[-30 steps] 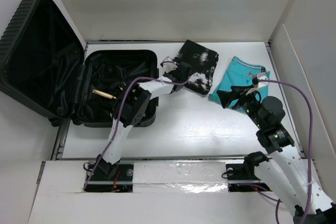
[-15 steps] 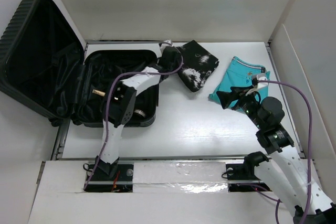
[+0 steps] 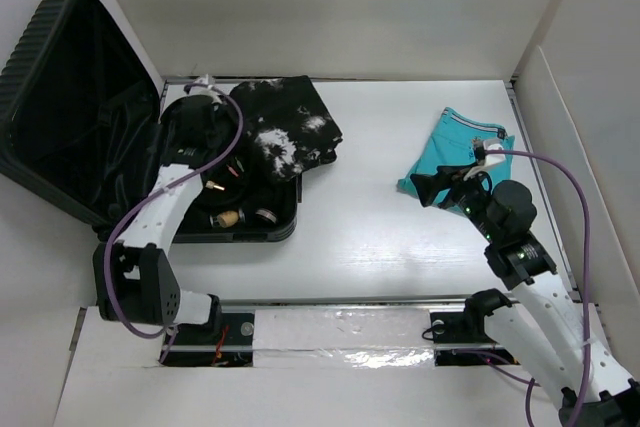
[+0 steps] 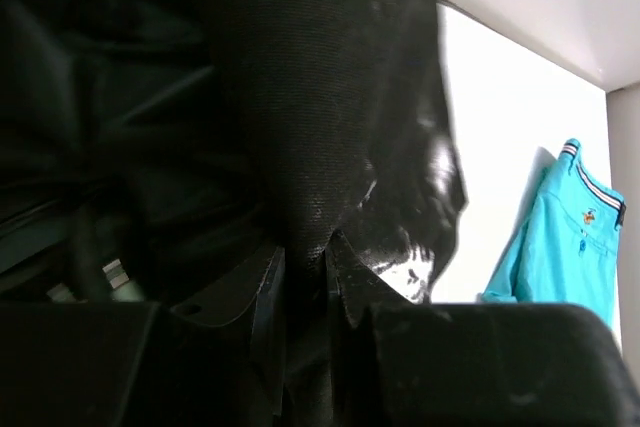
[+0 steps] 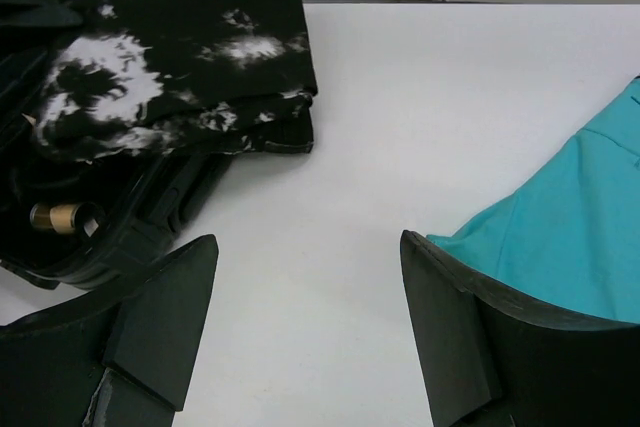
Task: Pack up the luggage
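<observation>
The black patterned cloth in my left gripper goes down toward the lid next, into the luggage (image 4: pixel 135 172), since it overhangs the luggage's rim opposite the lid.
The luggage (image 3: pixel 150 202) lies open at the left, its ribbed lid (image 3: pixel 70 77) leaning back and its rim (image 5: pixel 130 232) showing in the right wrist view. My left gripper (image 3: pixel 226 97) is shut on a black patterned cloth (image 3: pixel 282 132) that drapes over the right side of the luggage's lower half. In the left wrist view the gripper (image 4: pixel 305 252) pinches a fold of that cloth (image 4: pixel 320 97). My right gripper (image 3: pixel 440 187) stands open just left of a teal cloth (image 3: pixel 465 142) on the table. Nothing lies between its jaws (image 5: pixel 308 242); the teal cloth (image 5: pixel 570 237) lies below the right finger.
Small items lie in the luggage: a gold tube (image 3: pixel 213 187) and round pieces (image 3: pixel 232 217), with a gold piece (image 5: pixel 58 217) in the right wrist view. White walls enclose the table on three sides. A metal rail (image 3: pixel 340 299) runs along the near edge.
My left arm has swung left, carrying the black patterned cloth from the middle of the table to over the open luggage. The right arm and the teal cloth have not moved.
</observation>
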